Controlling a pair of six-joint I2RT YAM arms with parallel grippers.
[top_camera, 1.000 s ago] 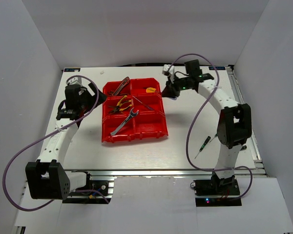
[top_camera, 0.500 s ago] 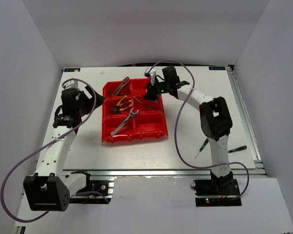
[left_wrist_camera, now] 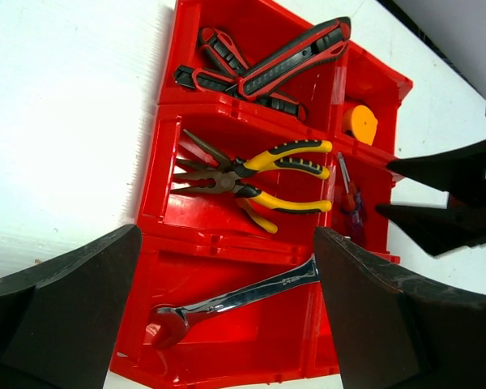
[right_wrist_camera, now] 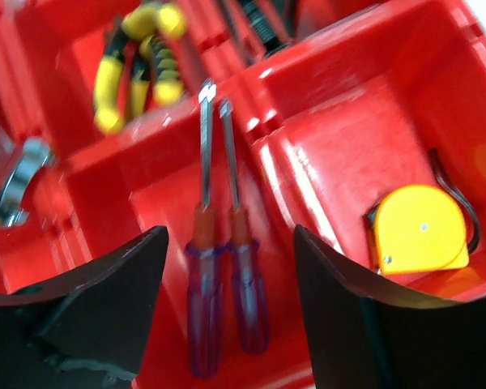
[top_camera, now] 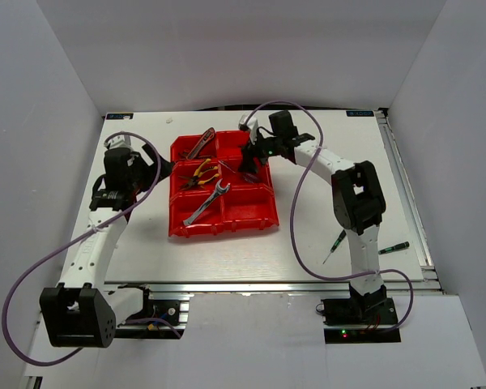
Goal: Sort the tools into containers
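Note:
I need to swing my right gripper back and down next, onto the green-black tool handle nearest the block of bins. The handle lies to the gripper's right in the top view, still outside the bins.
The red containers (top_camera: 223, 217) form a joined block at mid-table. My right gripper (top_camera: 251, 164) is open just above the middle right bin. Two slim screwdrivers with blue-violet handles (right_wrist_camera: 204, 316) (right_wrist_camera: 249, 304) lie side by side between its fingers, free of them. The orange piece (right_wrist_camera: 421, 231) sits in the back right bin. Yellow-handled pliers (left_wrist_camera: 263, 178), red-black utility knives (left_wrist_camera: 263, 69) and the silver wrench (left_wrist_camera: 235, 298) each lie in a left-column bin. My left gripper (left_wrist_camera: 227, 243) is open and empty, hovering at the block's left side (top_camera: 155, 166).
Two green-black screwdrivers (top_camera: 338, 243) (top_camera: 394, 247) lie on the white table right of the block, near the right arm's base. White walls close in the table on three sides. The front right bin (top_camera: 249, 207) holds nothing.
The right arm swung in from the back right to the middle right bin, then its jaws opened and a screwdriver now lies beside the one there. The left arm barely shifted.

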